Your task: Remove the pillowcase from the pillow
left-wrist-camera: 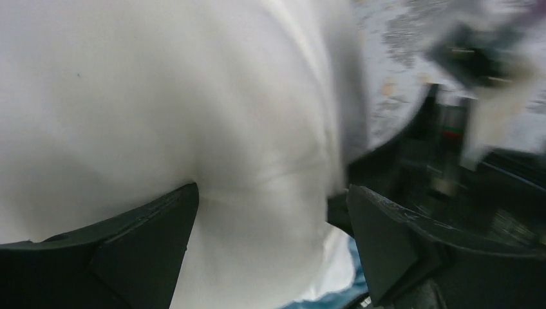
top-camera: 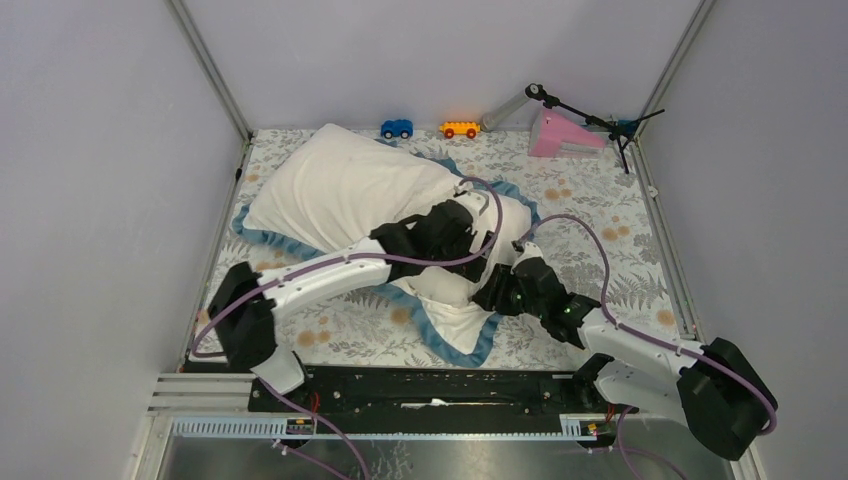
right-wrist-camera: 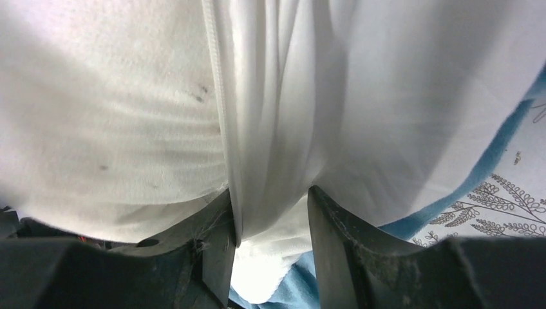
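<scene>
The robot's left gripper has its open fingers on both sides of the bulge of white cloth at the pillow's near end, so it should go down onto that cloth next and close.
The plain cream-white pillow [top-camera: 335, 185] lies at the back left, mostly bare. The pillowcase [top-camera: 455, 320], white face up with blue edging, spreads under it and runs toward the front middle. My left gripper [top-camera: 478, 215] sits on the white cloth at the pillow's right end. In the left wrist view its jaws [left-wrist-camera: 272, 212] stand wide apart astride a bulge of white cloth [left-wrist-camera: 257, 193], with a small gap at the right finger. My right gripper [top-camera: 497, 290] is shut on a bunched fold of pillowcase [right-wrist-camera: 270, 129] [right-wrist-camera: 270, 212]. The textured pillow [right-wrist-camera: 96, 129] shows to its left.
The floral table cloth [top-camera: 600, 250] covers the table. A blue toy car [top-camera: 397, 128], an orange toy car [top-camera: 460, 129], a pink wedge [top-camera: 560, 135] and a black stand [top-camera: 622, 130] sit along the back edge. Walls close in on both sides.
</scene>
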Controlling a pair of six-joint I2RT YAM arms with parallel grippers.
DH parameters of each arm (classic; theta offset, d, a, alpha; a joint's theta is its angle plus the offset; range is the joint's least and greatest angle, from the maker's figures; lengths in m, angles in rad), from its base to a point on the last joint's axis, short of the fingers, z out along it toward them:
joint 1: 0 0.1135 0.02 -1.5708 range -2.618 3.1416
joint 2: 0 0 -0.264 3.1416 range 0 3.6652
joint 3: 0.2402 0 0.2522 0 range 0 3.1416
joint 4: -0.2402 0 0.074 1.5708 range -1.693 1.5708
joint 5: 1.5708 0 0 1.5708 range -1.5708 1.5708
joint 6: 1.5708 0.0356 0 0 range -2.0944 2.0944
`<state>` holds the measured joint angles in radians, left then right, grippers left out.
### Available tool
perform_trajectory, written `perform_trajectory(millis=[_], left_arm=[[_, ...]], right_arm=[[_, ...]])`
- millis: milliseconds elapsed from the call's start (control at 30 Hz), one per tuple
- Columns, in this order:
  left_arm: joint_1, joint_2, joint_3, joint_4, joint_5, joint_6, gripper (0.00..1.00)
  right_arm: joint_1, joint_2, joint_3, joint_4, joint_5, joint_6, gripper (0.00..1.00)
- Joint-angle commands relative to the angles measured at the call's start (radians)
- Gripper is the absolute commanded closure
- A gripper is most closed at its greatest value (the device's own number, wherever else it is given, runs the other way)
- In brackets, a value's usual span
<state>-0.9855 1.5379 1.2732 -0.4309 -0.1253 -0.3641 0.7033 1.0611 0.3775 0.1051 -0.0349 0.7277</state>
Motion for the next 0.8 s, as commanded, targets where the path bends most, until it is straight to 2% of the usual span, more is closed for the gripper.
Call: perform_trajectory(millis=[0, 67, 100, 267, 300, 333, 467, 633, 767], left_arm=[[0.005, 0.144, 0.089, -0.133, -0.208, -0.008, 0.01], [0.012, 0.178, 0.1, -0.147, -0.236, -0.025, 0.06], [0.015, 0.187, 0.101, -0.145, -0.232, -0.03, 0.14], [0.02, 0.215, 0.112, -0.135, -0.22, -0.043, 0.73], [0.021, 0.215, 0.114, -0.13, -0.217, -0.046, 0.92], [0.022, 0.215, 0.116, -0.123, -0.209, -0.049, 1.0], [0.04, 0.195, 0.118, -0.069, -0.157, -0.066, 1.0], [0.107, 0.158, 0.105, 0.039, -0.107, -0.125, 1.0], [0.202, 0.135, 0.131, 0.078, 0.0, -0.154, 1.0]], right_arm=[[-0.001, -0.061, -0.044, 0.046, 0.059, 0.07, 0.52], [-0.001, -0.082, -0.061, 0.051, 0.064, 0.075, 0.53], [-0.002, -0.086, -0.066, 0.051, 0.066, 0.076, 0.53], [-0.002, -0.016, -0.042, 0.036, 0.041, 0.05, 0.55], [-0.001, 0.01, -0.024, 0.028, 0.023, 0.038, 0.54], [0.0, 0.038, -0.007, 0.021, -0.017, 0.027, 0.53], [0.003, 0.097, 0.012, 0.062, -0.104, 0.032, 0.46], [0.057, 0.119, 0.025, 0.06, -0.152, 0.034, 0.48], [0.105, 0.153, 0.022, 0.022, -0.172, 0.022, 0.49]])
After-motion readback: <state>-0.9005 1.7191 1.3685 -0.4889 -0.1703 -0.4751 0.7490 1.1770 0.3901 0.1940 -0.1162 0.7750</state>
